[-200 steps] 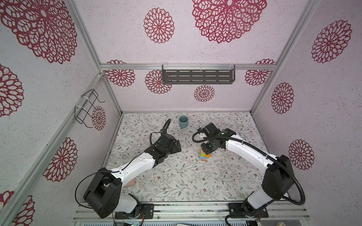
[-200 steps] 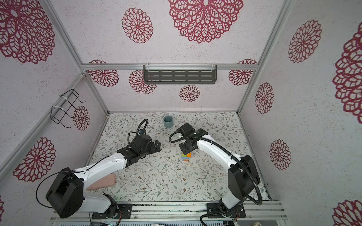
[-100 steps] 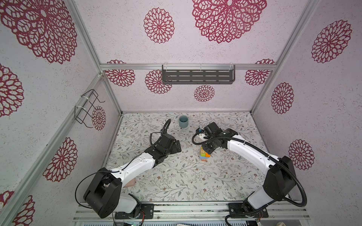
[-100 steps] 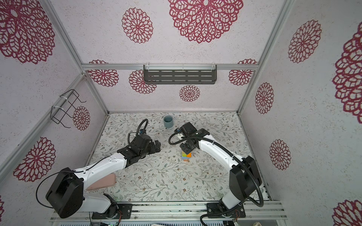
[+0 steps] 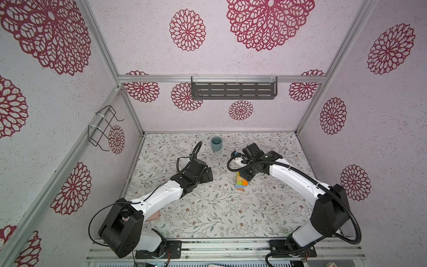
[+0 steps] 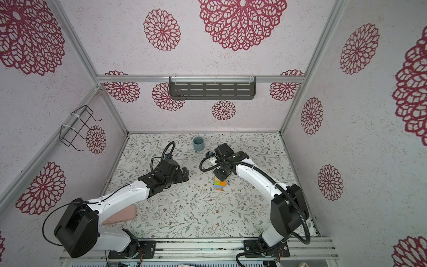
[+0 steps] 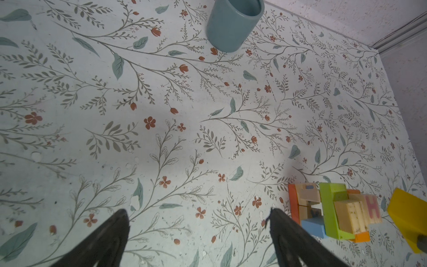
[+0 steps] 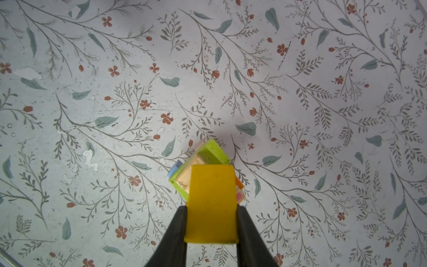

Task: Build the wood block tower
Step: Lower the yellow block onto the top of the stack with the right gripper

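Observation:
The yellow wedge (image 8: 212, 203) is still hanging just above the stack, so the robot's right gripper should go down onto the tower's tan top (image 8: 191, 172) and let go of the wedge there.
The tower (image 5: 241, 183) (image 6: 219, 184) stands mid-table, a small stack of wood blocks: letter cubes, an orange piece, blue, green (image 8: 211, 153) and tan (image 7: 351, 216). My right gripper (image 5: 245, 177) (image 6: 221, 176) (image 8: 211, 208) is shut on the yellow wedge (image 8: 212, 203) (image 7: 409, 215), holding it just above the tower's top. The wedge hides most of the stack in the right wrist view. My left gripper (image 5: 209, 174) (image 6: 184, 173) (image 7: 198, 210) stands open and empty over bare table, to the left of the tower and apart from it.
A grey-blue cup (image 5: 216, 143) (image 6: 198, 143) (image 7: 233, 25) stands upright near the back wall. A pink flat case (image 6: 120, 215) lies at the front left, partly under the left arm. A dark shelf (image 5: 233, 90) and a wire rack (image 5: 105, 128) hang on the walls.
The right gripper has shifted only slightly with the yellow wedge over the tower. The left arm has not moved.

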Tool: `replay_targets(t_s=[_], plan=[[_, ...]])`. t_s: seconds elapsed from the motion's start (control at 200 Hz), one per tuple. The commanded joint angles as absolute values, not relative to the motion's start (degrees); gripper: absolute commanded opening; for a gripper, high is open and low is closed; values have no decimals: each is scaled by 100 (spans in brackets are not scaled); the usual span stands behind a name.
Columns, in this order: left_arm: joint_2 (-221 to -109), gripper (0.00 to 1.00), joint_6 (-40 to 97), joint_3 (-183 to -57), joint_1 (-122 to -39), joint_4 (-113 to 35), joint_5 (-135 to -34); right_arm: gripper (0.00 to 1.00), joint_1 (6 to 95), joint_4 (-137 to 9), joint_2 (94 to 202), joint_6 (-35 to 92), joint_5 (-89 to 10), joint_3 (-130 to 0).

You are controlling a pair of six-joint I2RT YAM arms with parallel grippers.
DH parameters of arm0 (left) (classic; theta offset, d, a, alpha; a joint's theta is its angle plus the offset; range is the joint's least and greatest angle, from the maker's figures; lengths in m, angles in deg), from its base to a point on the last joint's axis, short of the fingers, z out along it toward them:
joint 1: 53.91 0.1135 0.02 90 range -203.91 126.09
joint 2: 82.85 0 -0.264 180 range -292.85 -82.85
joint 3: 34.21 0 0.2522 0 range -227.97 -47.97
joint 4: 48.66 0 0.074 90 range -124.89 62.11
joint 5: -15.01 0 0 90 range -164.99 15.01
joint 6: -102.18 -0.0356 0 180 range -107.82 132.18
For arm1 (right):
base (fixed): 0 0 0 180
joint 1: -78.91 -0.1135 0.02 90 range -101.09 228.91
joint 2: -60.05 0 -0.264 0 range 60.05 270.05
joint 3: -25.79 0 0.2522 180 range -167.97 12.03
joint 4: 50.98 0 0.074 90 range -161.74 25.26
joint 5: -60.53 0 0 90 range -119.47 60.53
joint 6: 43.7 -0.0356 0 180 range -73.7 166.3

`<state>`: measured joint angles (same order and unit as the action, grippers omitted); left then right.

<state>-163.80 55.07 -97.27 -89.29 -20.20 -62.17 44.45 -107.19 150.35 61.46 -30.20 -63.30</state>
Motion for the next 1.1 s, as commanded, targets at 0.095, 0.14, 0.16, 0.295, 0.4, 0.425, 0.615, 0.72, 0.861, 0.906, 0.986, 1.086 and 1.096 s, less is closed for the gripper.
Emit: replay_targets(t_s=[0.095, 0.14, 0.16, 0.295, 0.4, 0.425, 0.615, 0.72, 0.861, 0.906, 0.986, 1.086, 1.096], plan=[[-16200, 97, 5501, -9876, -8956, -1920, -6128, 25, 4479, -10623, 15013, 6265, -3195, -6243], [-16204, 97, 5508, -9875, -8948, -1934, -6136, 25, 4480, -10609, 15018, 6265, -3218, -6223], [-16212, 97, 5515, -9872, -8951, -1925, -6137, 25, 4479, -10605, 15022, 6265, -3226, -6215], [-16231, 97, 5532, -9895, -8952, -1932, -6163, 26, 4498, -10613, 15034, 6267, -3223, -6180], [-16248, 97, 5516, -9895, -8951, -1933, -6163, 27, 4507, -10629, 15079, 6273, -3231, -6188], [-16248, 97, 5509, -9892, -8951, -1929, -6155, 27, 4511, -10631, 15092, 6271, -3231, -6189], [-16248, 97, 5468, -9885, -8951, -1910, -6120, 30, 4522, -10672, 15306, 6248, -3186, -6295], [-16257, 97, 5463, -9873, -8948, -1924, -6120, 30, 4529, -10747, 15447, 6221, -3159, -6399], [-16283, 97, 5443, -9886, -8951, -1933, -6103, 31, 4542, -10770, 15515, 6221, -3166, -6438], [-16283, 97, 5435, -9881, -8952, -1929, -6102, 31, 4542, -10755, 15514, 6221, -3164, -6439], [-16283, 97, 5428, -9886, -8951, -1931, -6093, 31, 4544, -10757, 15499, 6221, -3161, -6435], [-16288, 97, 5426, -9895, -8951, -1929, -6093, 32, 4560, -10753, 15463, 6229, -3163, -6439], [-16289, 97, 5425, -9901, -8951, -1928, -6093, 32, 4560, -10754, 15456, 6230, -3166, -6442]])
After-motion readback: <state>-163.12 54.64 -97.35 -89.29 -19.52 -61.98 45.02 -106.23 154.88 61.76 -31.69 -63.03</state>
